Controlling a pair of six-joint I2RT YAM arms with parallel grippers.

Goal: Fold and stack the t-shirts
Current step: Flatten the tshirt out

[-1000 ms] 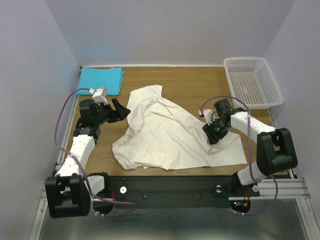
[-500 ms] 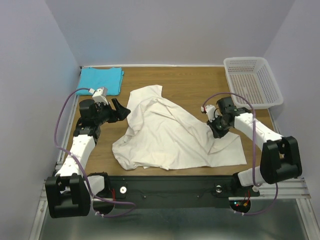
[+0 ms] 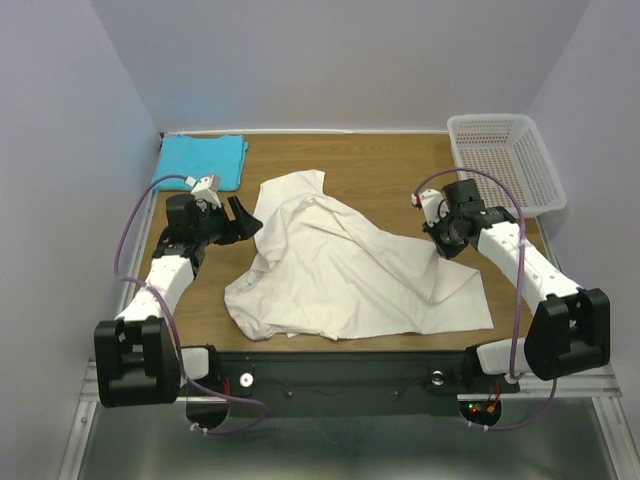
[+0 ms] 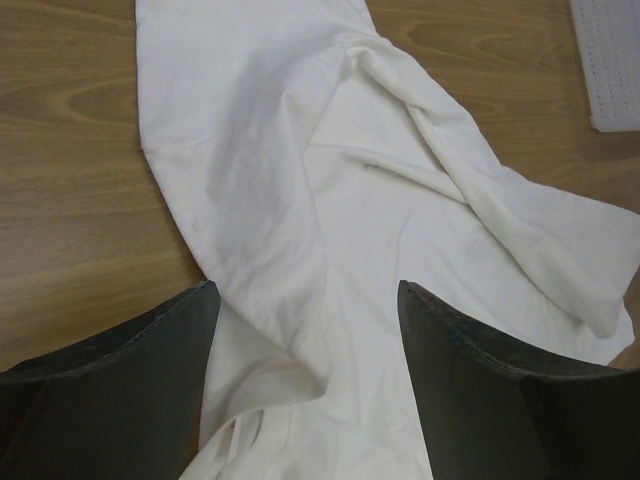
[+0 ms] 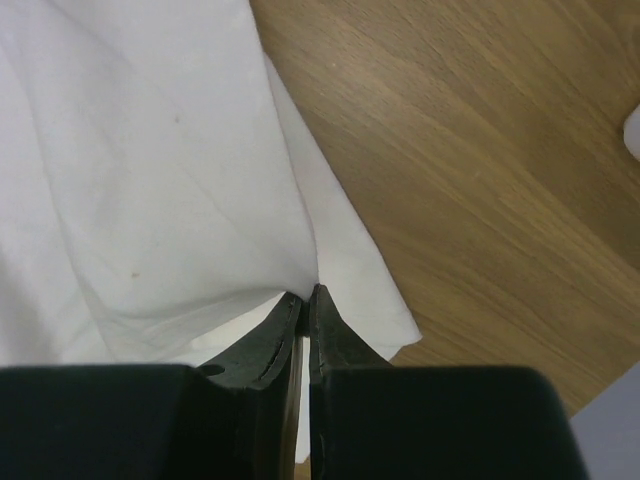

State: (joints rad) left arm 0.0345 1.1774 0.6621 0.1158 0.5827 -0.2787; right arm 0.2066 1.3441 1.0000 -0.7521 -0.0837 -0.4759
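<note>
The robot's left gripper needs to move outward and down onto the white t-shirt's far corner [image 3: 265, 186] by the turquoise one, because that uncovered corner is lower than the gripper and outward of it.
The cream-white t-shirt [image 3: 340, 265] lies crumpled and spread across the middle of the wooden table [image 3: 380, 165]. My right gripper [image 3: 443, 246] is shut on a fold of its right side, and the cloth rises to a peak there. In the right wrist view the jaws [image 5: 308, 292] pinch the white cloth [image 5: 150, 150] just above the table. My left gripper [image 3: 248, 218] stands open at the shirt's left edge. In the left wrist view its fingers [image 4: 308, 290] straddle the white cloth [image 4: 330, 200] without holding it. The turquoise t-shirt [image 3: 202, 160] lies folded at the back left corner.
A white mesh basket [image 3: 505, 160] stands at the back right corner; its corner [image 4: 610, 60] shows in the left wrist view. Lilac walls close in the back and both sides. The arms' black base rail [image 3: 340, 375] runs along the near edge.
My right gripper has shut on the white shirt and moved back and to the right, drawing the cloth's right side up. The left arm has barely shifted.
</note>
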